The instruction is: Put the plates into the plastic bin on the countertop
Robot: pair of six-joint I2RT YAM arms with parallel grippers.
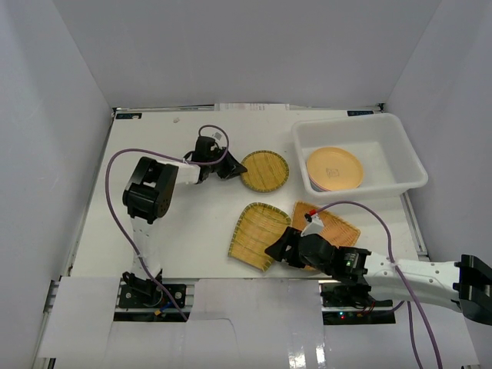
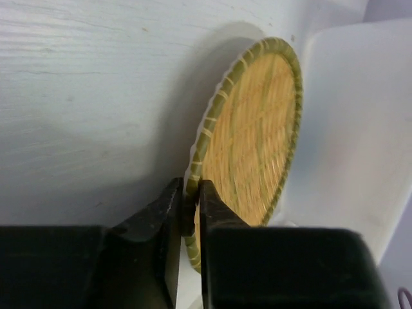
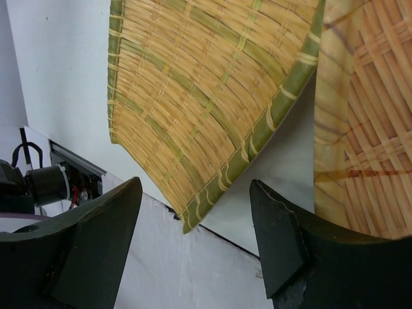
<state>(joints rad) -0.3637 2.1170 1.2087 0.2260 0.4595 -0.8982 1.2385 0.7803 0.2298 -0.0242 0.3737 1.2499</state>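
My right gripper lowers over the scoop tray's green edge (image 1: 272, 260) (image 3: 217, 185) by the tray's near corner next, since that edge lies just below it, between the open fingers.
The plastic bin (image 1: 407, 163) stands at the back right of the countertop (image 1: 192, 223) and holds a stack of round plates, the orange-yellow one (image 1: 334, 167) on top. My left gripper (image 1: 231, 167) is shut on the left rim of the round woven tray (image 1: 265, 171); the left wrist view shows the jaws (image 2: 188, 206) pinching its green rim (image 2: 252, 135), with the bin (image 2: 360, 129) beyond. My right gripper (image 1: 278, 250) is open and empty, its fingers either side of the near corner of the scoop-shaped tray (image 1: 257, 234) (image 3: 193, 90). The fan-shaped tray (image 1: 332, 227) (image 3: 373, 129) lies to its right.
Pale grey walls (image 1: 69, 115) close in the table on three sides. A purple cable (image 1: 115, 207) loops over the left side and another (image 1: 384, 231) arcs over the right front. The scoop tray's corner reaches the table's front edge (image 3: 257, 241).
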